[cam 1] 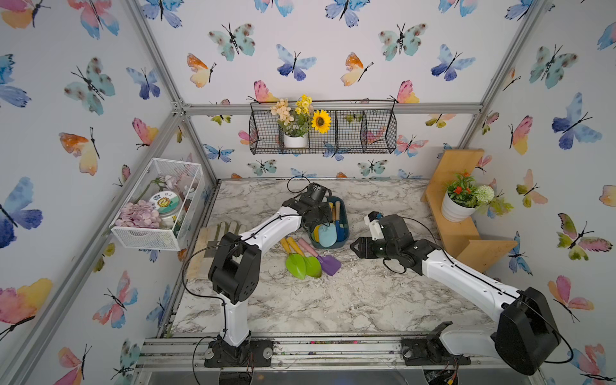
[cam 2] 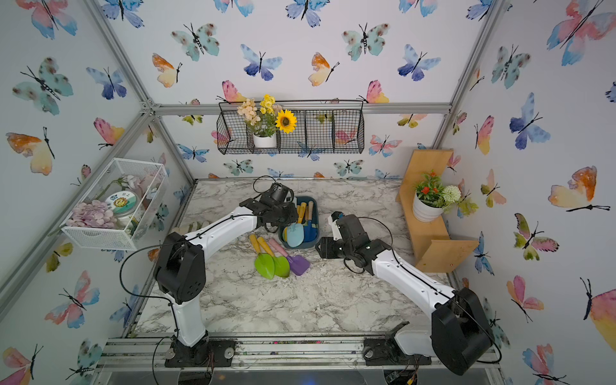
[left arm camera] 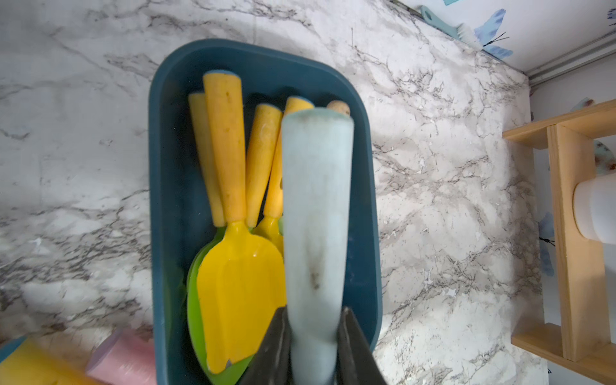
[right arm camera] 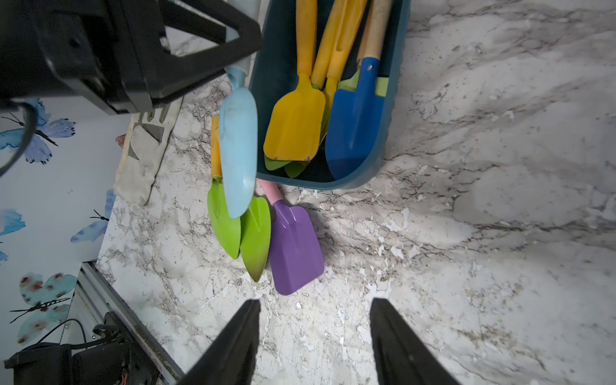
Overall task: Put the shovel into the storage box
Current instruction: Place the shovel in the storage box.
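Note:
I need to lower my left gripper into the storage box next and release the pale handle between the yellow and blue shovels below.
My left gripper (left arm camera: 313, 311) is shut on the handle of a light blue shovel (left arm camera: 316, 200) and holds it in the air over the dark teal storage box (left arm camera: 163, 166). In both top views its blade (cam 1: 326, 234) (cam 2: 295, 234) hangs at the box's near end (cam 1: 346, 226). A yellow shovel (right arm camera: 295, 130), a blue shovel (right arm camera: 356, 126) and green ones lie inside the box. Two green shovels (right arm camera: 226, 226) and a purple shovel (right arm camera: 295, 246) lie on the marble just in front of it. My right gripper (right arm camera: 316, 301) stands open and empty above bare marble, right of the box (cam 1: 358, 248).
A work glove (cam 1: 213, 233) lies on the table's left side under the left arm. A wooden shelf (cam 1: 466, 233) carrying a potted plant (cam 1: 463, 200) stands at the right. A white mesh basket (cam 1: 156, 206) hangs on the left wall and a black wire basket (cam 1: 323, 130) on the back wall.

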